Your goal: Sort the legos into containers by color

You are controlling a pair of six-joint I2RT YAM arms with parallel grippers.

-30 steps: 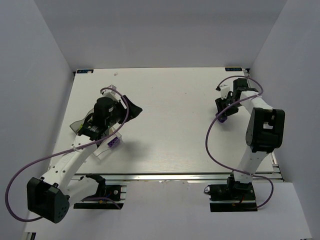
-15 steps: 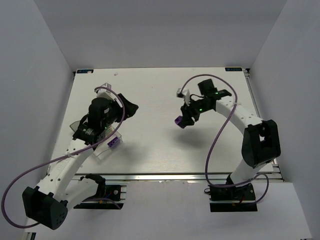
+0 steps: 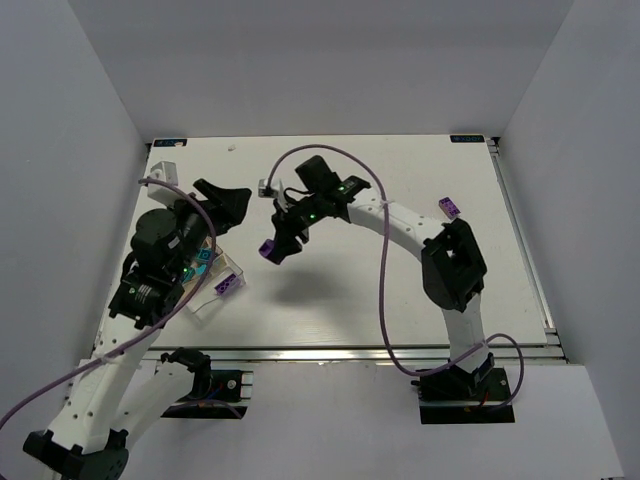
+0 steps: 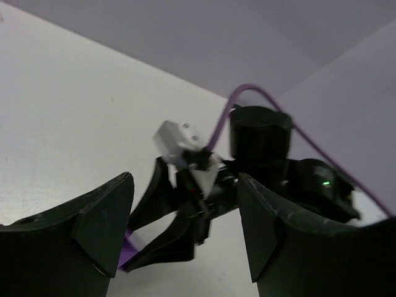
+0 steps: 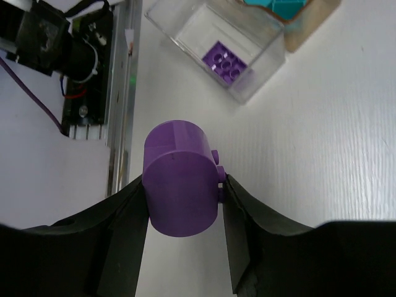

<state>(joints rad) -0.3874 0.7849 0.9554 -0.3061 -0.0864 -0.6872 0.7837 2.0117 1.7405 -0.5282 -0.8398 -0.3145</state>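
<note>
A flat purple brick already lies in the box's near clear compartment (image 3: 216, 289) (image 5: 215, 46), so my right gripper will go to the left in the top view, over that compartment, next.
My right gripper (image 3: 272, 249) is shut on a purple rounded brick (image 5: 182, 179) and holds it above the table, just right of the clear box (image 3: 212, 296). In the right wrist view the box (image 5: 263, 62) lies ahead, with a flat purple brick (image 5: 225, 62) in its near clear compartment. Cyan bricks (image 5: 276, 6) lie in a compartment behind, also seen from above (image 3: 203, 263). My left gripper (image 3: 226, 197) is open and empty, raised over the box's far side. In its own view (image 4: 185, 189) it faces the right gripper. Another purple brick (image 3: 447, 208) lies at the table's right.
The aluminium rail (image 3: 350, 355) runs along the table's near edge, close to the box, and shows in the right wrist view (image 5: 120, 93). The left arm's base mount (image 5: 62, 49) sits beyond it. White walls enclose the table on three sides.
My right arm has swung from the far right across to the left with the purple rounded brick. My left arm has risen and moved slightly to the left, still covering part of the box.
</note>
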